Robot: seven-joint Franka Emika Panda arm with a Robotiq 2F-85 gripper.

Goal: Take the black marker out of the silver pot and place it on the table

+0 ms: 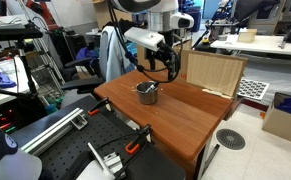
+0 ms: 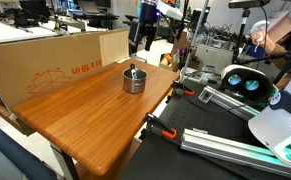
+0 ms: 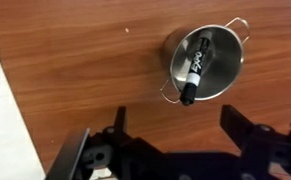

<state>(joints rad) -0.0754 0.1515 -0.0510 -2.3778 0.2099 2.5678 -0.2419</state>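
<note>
I will next lower my gripper toward the silver pot [image 3: 206,62] and close it around the black marker's raised end [image 3: 189,93], because that end leans over the pot's rim below my gripper.
The silver pot [image 3: 206,62] stands on the reddish-brown wooden table [image 3: 85,70]. The black marker [image 3: 194,68] lies inside it, leaning over the rim toward the gripper. The pot also shows in both exterior views [image 1: 147,93] [image 2: 134,79], with the marker sticking up out of it [image 2: 132,70]. My gripper [image 3: 173,125] [image 1: 163,62] is open and empty, with its fingers spread wide, and hovers above the table beside the pot. In an exterior view it hangs above and behind the pot.
A wooden board [image 1: 211,72] stands upright at the table's far edge. A large cardboard box [image 2: 45,62] lines one long side of the table. Black clamps [image 2: 161,128] grip the edge of the black bench beside the table. Cluttered benches and equipment surround the table.
</note>
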